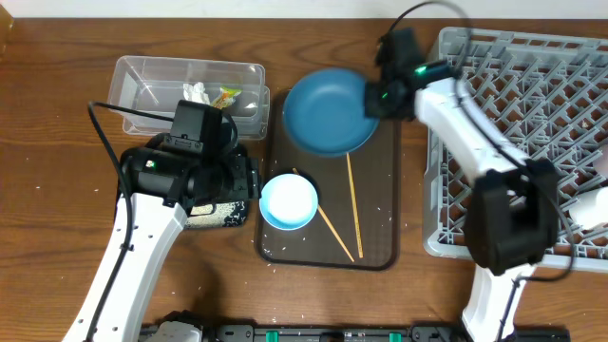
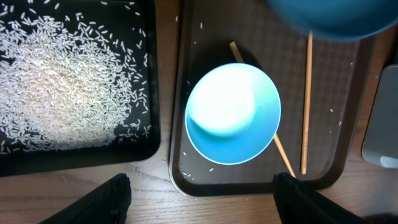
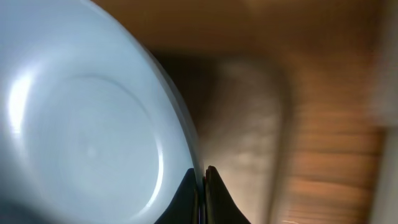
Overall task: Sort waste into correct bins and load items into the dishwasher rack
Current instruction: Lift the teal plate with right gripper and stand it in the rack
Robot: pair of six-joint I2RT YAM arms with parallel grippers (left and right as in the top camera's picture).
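The plate will be released among empty slots once my right gripper swings over the rack's far end (image 1: 581, 78), which lies to the gripper's right in the overhead view.
My right gripper (image 1: 372, 98) is shut on the rim of the round dark-blue plate (image 1: 328, 112), which is lifted above the brown serving tray; the plate fills the left part of the right wrist view (image 3: 87, 130). My left gripper (image 2: 199, 198) is open and empty, just left of the serving tray's left edge. The light-blue bowl (image 1: 288, 201) sits upright on the serving tray, also in the left wrist view (image 2: 233, 112). Two chopsticks (image 1: 352, 204) lie beside it. The black tray (image 2: 74, 87) holds rice grains (image 2: 59, 87). The clear tub (image 1: 185, 85) holds the tissue (image 1: 197, 92) and the wrapper (image 1: 226, 96). The grey rack (image 1: 518, 133) stands at the right.
The dark-brown serving tray (image 1: 375, 237) lies in the middle with a few stray rice grains on it. My left arm covers most of the black tray in the overhead view. A white thing (image 1: 594, 204) shows at the rack's right edge.
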